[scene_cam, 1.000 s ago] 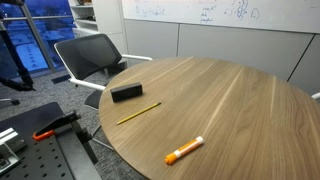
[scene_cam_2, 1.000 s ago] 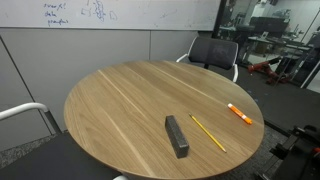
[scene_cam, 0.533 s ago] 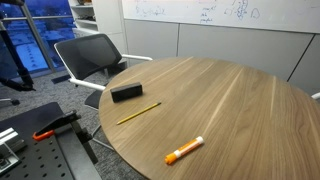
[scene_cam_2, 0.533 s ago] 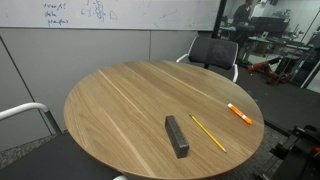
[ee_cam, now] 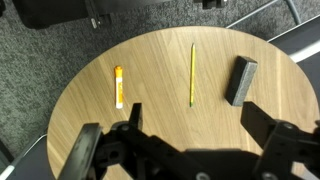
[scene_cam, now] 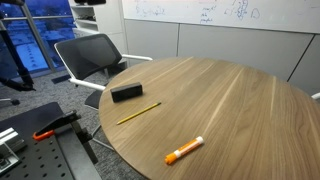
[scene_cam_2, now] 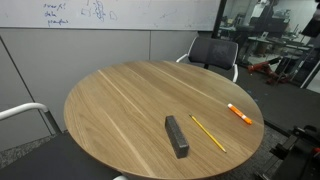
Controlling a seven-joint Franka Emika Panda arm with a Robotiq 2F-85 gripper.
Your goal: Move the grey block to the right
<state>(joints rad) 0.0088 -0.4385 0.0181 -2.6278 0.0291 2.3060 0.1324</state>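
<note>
My open gripper moves down and toward the right in the wrist view next, turning as it drops, to get over the grey block (scene_cam: pixel 126 92) (ee_cam: pixel 241 81).
The grey block (scene_cam: pixel 126 92) lies flat near the edge of the round wooden table (scene_cam: pixel 230 100); it also shows in an exterior view (scene_cam_2: pixel 177 136) and in the wrist view (ee_cam: pixel 240 80). The thin yellow pencil (scene_cam: pixel 138 113) (scene_cam_2: pixel 208 132) (ee_cam: pixel 192 74) lies beside it. The orange-and-white marker (scene_cam: pixel 184 151) (scene_cam_2: pixel 238 113) (ee_cam: pixel 118 86) lies farther along the edge. My gripper (ee_cam: pixel 190 120) is open and empty, high above the table; the block sits just beyond its right finger in the wrist view. The gripper shows in part at the top edge of the first exterior view.
A black office chair (scene_cam: pixel 95 55) stands by the table near the block, and another (scene_cam_2: pixel 212 52) at the far side. A metal base plate with an orange clamp (scene_cam: pixel 45 132) sits beside the table. Grey carpet (ee_cam: pixel 40 70) surrounds the table.
</note>
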